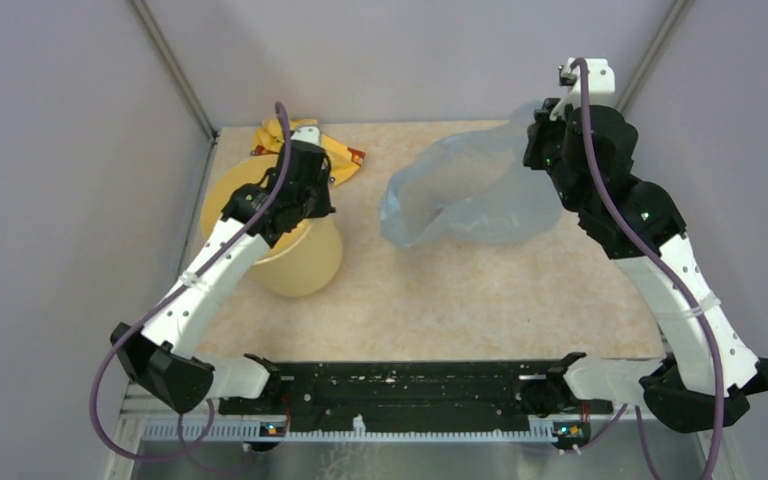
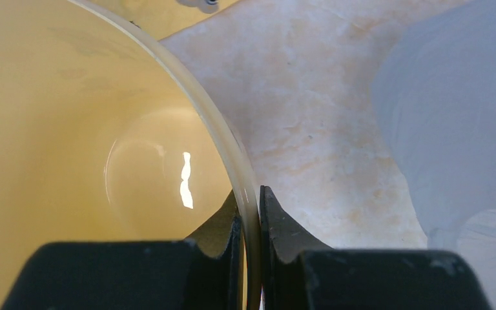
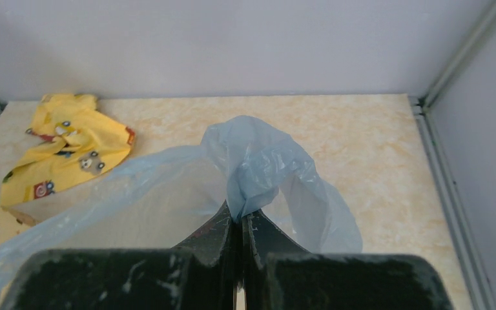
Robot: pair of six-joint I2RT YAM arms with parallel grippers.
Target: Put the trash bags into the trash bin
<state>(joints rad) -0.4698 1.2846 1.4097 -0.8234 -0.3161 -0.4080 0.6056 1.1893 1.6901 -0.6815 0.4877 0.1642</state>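
Bare tabletop lies to the right of my left gripper in the top view, so next my left gripper should bring the bin [image 1: 295,262] to that side and release it.
The pale yellow trash bin [image 1: 295,262] stands at the left of the table, tilted under my left arm. My left gripper [image 2: 250,200] is shut on the bin's rim [image 2: 229,145], one finger inside the wall and one outside; the bin's inside [image 2: 71,129] looks empty. The thin pale blue trash bag [image 1: 465,190] hangs open at the right of the table. My right gripper [image 3: 237,216] is shut on a bunched edge of the bag [image 3: 258,168], holding it up near the back right corner. A fold of the bag [image 2: 458,116] shows in the left wrist view.
A yellow printed cloth [image 1: 335,155] lies at the back behind the bin, also in the right wrist view [image 3: 64,148]. Grey walls with metal corner posts [image 1: 175,65] close in the marbled table [image 1: 480,290] on three sides.
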